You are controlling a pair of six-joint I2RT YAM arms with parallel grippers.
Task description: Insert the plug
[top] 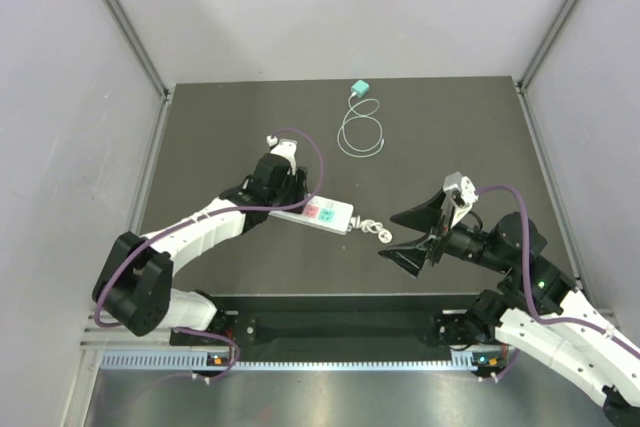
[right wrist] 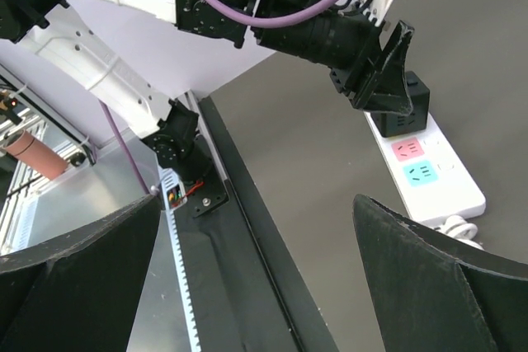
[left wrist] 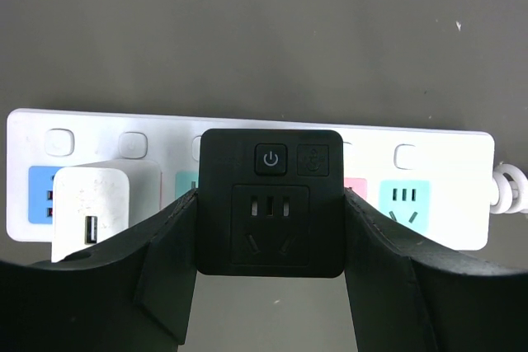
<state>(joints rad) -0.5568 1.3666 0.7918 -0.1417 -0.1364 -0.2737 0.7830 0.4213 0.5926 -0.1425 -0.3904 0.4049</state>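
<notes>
The black square plug in my left gripper, beside the pink socket (top: 312, 211) (left wrist: 355, 190), goes toward my right gripper next, then down.
A white power strip (top: 325, 215) lies mid-table, with pink and teal sockets showing. My left gripper (top: 285, 187) is shut on a black square plug (left wrist: 272, 204), a block with a power button and a socket face. The fingers (left wrist: 165, 245) clamp its two sides. The plug sits over the middle of the strip (left wrist: 429, 142), right of a white USB charger (left wrist: 95, 208); I cannot tell how deep it is seated. The right wrist view shows the plug (right wrist: 404, 105) on the strip (right wrist: 437, 179). My right gripper (top: 410, 237) is open and empty, right of the strip's end.
The strip's white cord (top: 375, 230) bunches at its right end, close to my right gripper. A teal plug (top: 359, 88) with a looped white cable (top: 362, 134) lies at the back of the table. Grey walls stand on three sides.
</notes>
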